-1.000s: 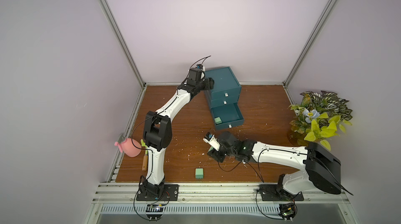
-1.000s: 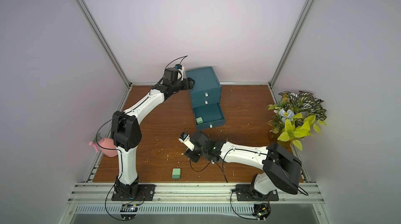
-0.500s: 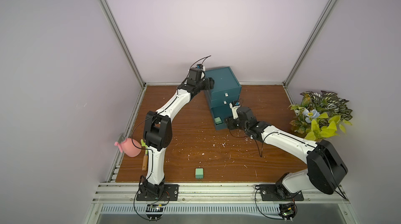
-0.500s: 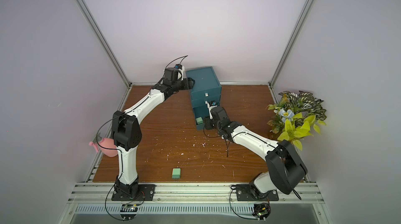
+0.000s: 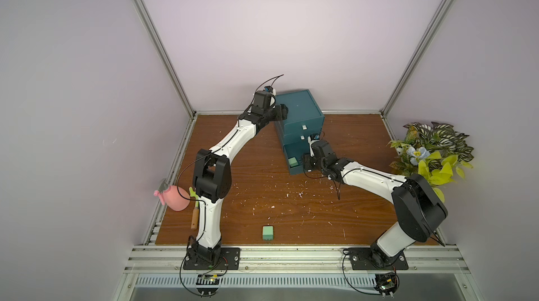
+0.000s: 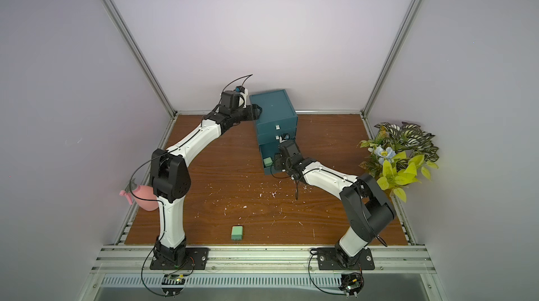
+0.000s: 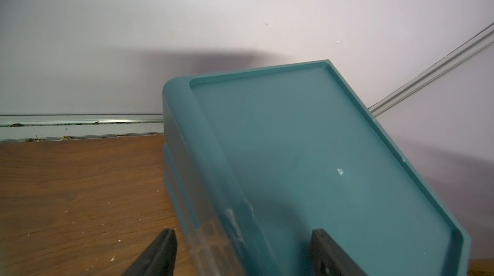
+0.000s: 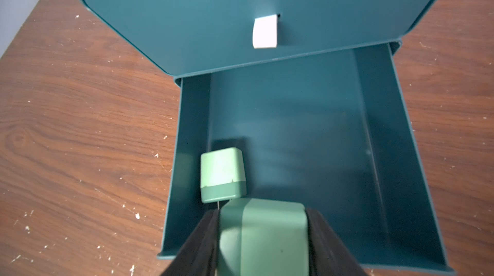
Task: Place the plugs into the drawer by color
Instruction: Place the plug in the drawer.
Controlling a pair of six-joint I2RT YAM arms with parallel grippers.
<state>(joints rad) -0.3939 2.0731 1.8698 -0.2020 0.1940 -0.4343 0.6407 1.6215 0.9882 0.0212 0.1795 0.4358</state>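
Observation:
I should next move my right gripper down and outward into the bottom drawer (image 8: 387, 154) and release the mint green plug, since the bare middle of the drawer's bottom lies below and outward of that gripper.
My right gripper (image 8: 262, 211) is shut on a mint green plug (image 8: 263, 234), held just over the front of the open bottom drawer (image 8: 387, 154) of the dark teal cabinet (image 5: 300, 110). A second green plug (image 8: 222, 175) lies inside that drawer by its side wall, also seen in both top views (image 5: 293, 163) (image 6: 267, 162). A third green plug (image 5: 267, 232) lies on the table near the front edge. My left gripper (image 7: 243, 234) is open, its fingers astride the cabinet's upper left edge (image 7: 203, 181). The two upper drawers are shut.
A pink watering can (image 5: 174, 199) and a wooden-handled tool (image 5: 194, 218) lie at the table's left edge beside my left arm. A potted plant (image 5: 431, 156) stands at the right. White crumbs dot the wooden table (image 5: 262, 191).
My right gripper has swung from the middle of the table back to the open bottom drawer, carrying the green plug. The left arm has not moved.

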